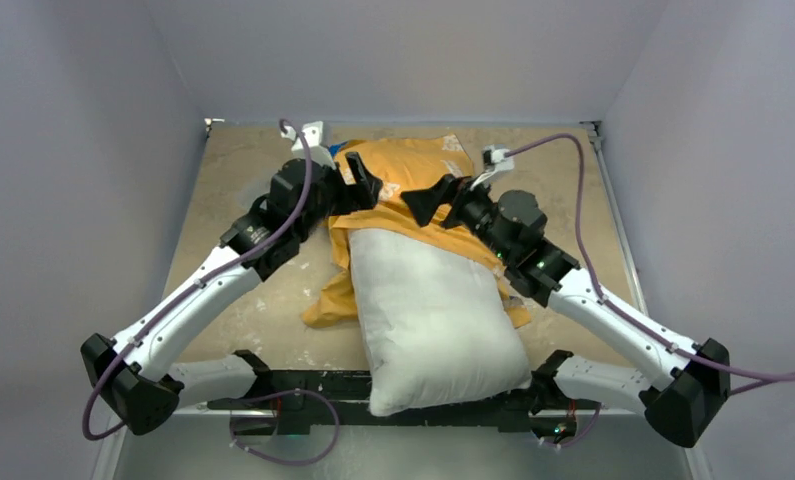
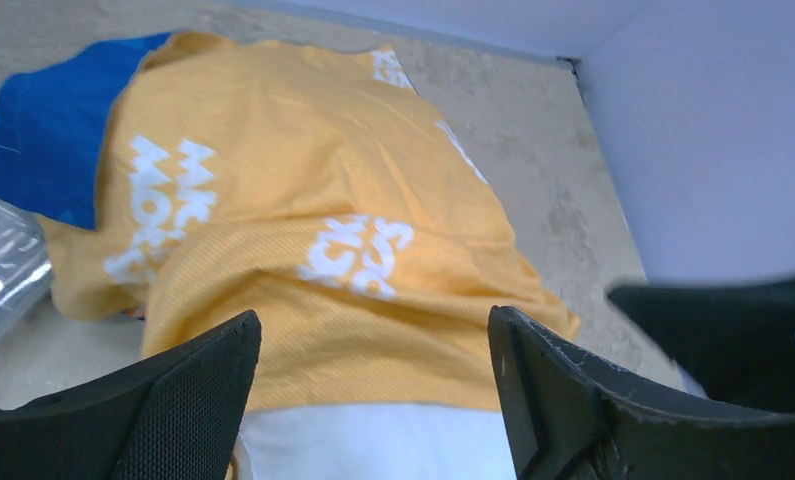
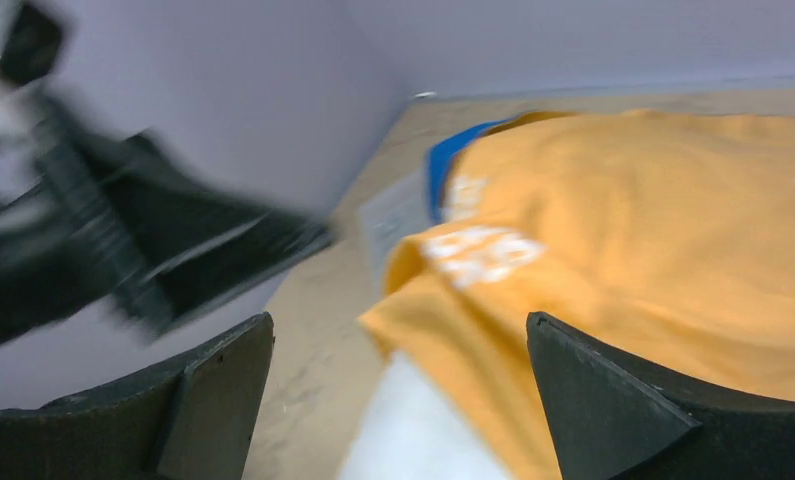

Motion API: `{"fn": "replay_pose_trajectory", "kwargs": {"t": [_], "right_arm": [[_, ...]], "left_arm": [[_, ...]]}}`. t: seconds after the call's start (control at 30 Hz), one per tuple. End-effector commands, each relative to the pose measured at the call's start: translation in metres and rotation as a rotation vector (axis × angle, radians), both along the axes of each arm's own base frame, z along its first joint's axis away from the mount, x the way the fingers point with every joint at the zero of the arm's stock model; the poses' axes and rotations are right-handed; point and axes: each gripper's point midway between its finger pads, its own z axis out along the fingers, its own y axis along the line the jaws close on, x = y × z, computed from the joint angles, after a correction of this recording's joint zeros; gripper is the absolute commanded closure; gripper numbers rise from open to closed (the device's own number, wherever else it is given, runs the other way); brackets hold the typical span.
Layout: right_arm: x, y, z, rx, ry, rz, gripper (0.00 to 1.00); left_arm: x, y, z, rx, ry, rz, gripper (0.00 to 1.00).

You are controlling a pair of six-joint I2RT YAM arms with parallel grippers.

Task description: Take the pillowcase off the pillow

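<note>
Next, the left gripper moves back past the pillowcase's opening and down onto uncovered pillow, as the pillow's bare middle (image 1: 421, 282) lies below and back from it.
The white pillow (image 1: 428, 315) lies in the middle of the table, its near end bare and reaching the front edge. The orange-yellow pillowcase (image 1: 408, 175) with white lettering still covers its far end, with a loose flap (image 1: 335, 300) beside the pillow's left side. My left gripper (image 1: 363, 182) is open and empty above the pillowcase's left part; its wrist view shows the pillowcase (image 2: 313, 230) and the pillow's edge (image 2: 373, 440) between the fingers. My right gripper (image 1: 428, 200) is open and empty above the pillowcase's mouth; its view shows pillowcase (image 3: 653, 240) and pillow (image 3: 413, 430).
A blue part of the pillowcase (image 2: 48, 125) lies at its far left corner, beside a clear plastic sheet (image 2: 3, 265). Grey walls close in the table (image 1: 243, 180) on three sides. The left gripper shows blurred in the right wrist view (image 3: 123, 240).
</note>
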Motion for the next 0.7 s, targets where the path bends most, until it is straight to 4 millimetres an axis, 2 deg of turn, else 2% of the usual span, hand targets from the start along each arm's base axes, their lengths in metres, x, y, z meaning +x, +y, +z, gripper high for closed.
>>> {"fn": "replay_pose_trajectory", "kwargs": {"t": [0.0, 0.07, 0.13, 0.3, 0.4, 0.53, 0.67], "right_arm": [[0.053, -0.074, -0.013, -0.044, 0.040, -0.263, 0.01], [0.064, -0.093, -0.026, -0.060, 0.061, -0.288, 0.01], [0.071, -0.103, -0.041, -0.068, 0.082, -0.288, 0.01], [0.071, -0.106, -0.079, -0.079, 0.134, -0.221, 0.01], [0.071, -0.110, -0.099, -0.088, 0.158, -0.210, 0.02], [0.072, -0.110, -0.116, -0.096, 0.179, -0.206, 0.05], [0.074, -0.108, -0.125, -0.112, 0.190, -0.192, 0.09]], "left_arm": [[-0.035, -0.023, -0.025, 0.100, 0.051, -0.060, 0.16], [-0.059, -0.051, -0.034, 0.127, 0.063, -0.141, 0.16], [-0.077, -0.075, -0.044, 0.163, 0.078, -0.202, 0.15], [-0.125, -0.128, -0.075, 0.283, 0.103, -0.344, 0.15], [-0.142, -0.152, -0.099, 0.398, 0.112, -0.384, 0.14], [-0.146, -0.165, -0.133, 0.564, 0.123, -0.377, 0.13], [-0.135, -0.148, -0.168, 0.734, 0.151, -0.277, 0.16]]}}
